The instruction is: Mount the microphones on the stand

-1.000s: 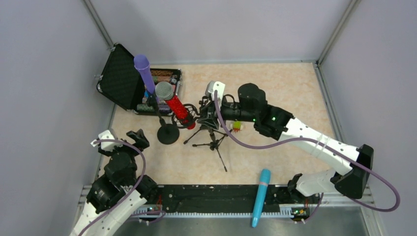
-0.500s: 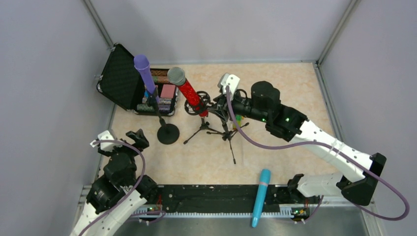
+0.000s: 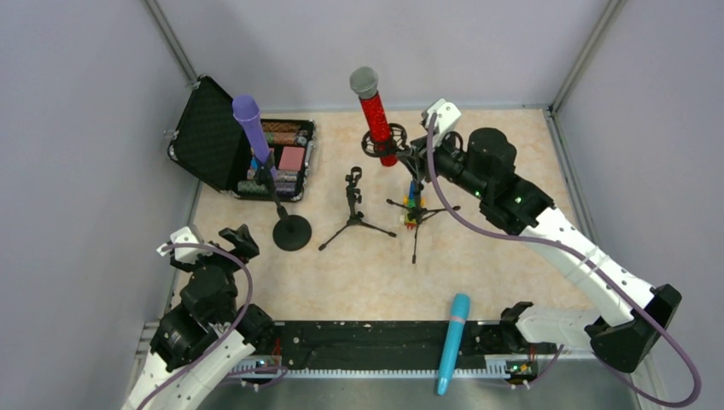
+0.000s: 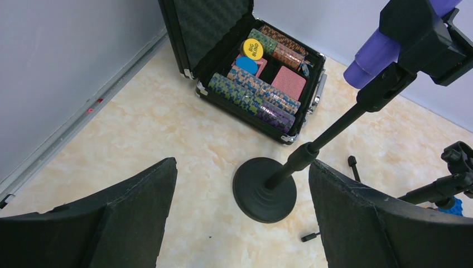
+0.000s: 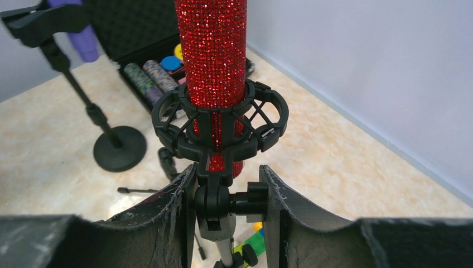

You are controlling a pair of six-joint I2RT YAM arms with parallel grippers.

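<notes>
The stand goes down toward the right in the top view with my right gripper next for its release, as bare tabletop beside the toy lies below on that side.
The glittery red microphone with a silver-grey head stands upright in the ring mount of a black tripod stand. My right gripper is shut on that stand's swivel joint just under the mount; the right wrist view shows the red microphone close up and my right gripper below it. The purple microphone sits clipped in the round-base stand. The cyan-blue microphone lies on the black front rail. My left gripper is open and empty, and from the left wrist my left gripper frames the round base.
A second, empty tripod stand stands mid-table. An open black case of poker chips lies at the back left. A small multicoloured block toy lies under the held tripod. Grey walls close in the left, back and right.
My right arm has carried the tripod stand with the red microphone to the right and toward the back, and the microphone has swung upright. The empty tripod now stands alone. The left arm is still.
</notes>
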